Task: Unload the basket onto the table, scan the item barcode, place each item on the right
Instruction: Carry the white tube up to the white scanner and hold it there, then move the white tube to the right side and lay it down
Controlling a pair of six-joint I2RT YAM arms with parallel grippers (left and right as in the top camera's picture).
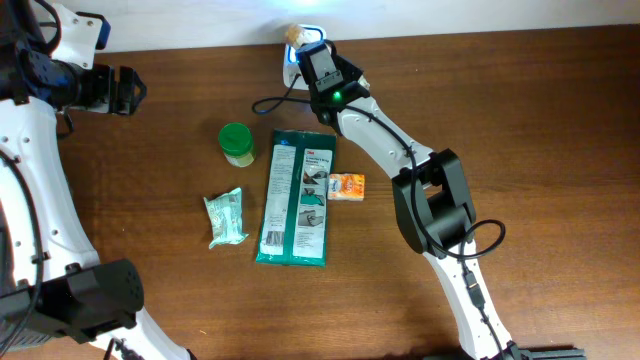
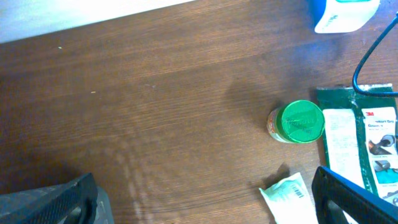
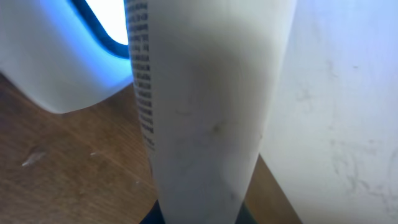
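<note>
My right gripper will next carry the item right in the overhead view, then lower and release it, since empty bare wood is below and to that side.
My right gripper (image 1: 303, 42) is shut on a white tube-shaped item (image 3: 205, 112) with a column of small print down its left side. The item fills the middle of the right wrist view and hides most of both fingers. It is held close to the white scanner (image 3: 56, 68), which glows blue, at the table's far edge. From overhead only the item's tan end (image 1: 293, 33) shows, beside the scanner (image 1: 312, 36). No barcode is visible on the item. My left gripper (image 1: 126, 90) hangs open at the far left, above bare wood, with nothing between its fingers (image 2: 46, 202).
A green-lidded jar (image 1: 237, 143), a long dark green flat package (image 1: 297, 197), a small orange box (image 1: 347, 186) and a pale green sachet (image 1: 226, 217) lie mid-table. My right arm's black cable (image 1: 270, 103) curls left of my right gripper. A white wall (image 3: 348, 93) borders the far edge.
</note>
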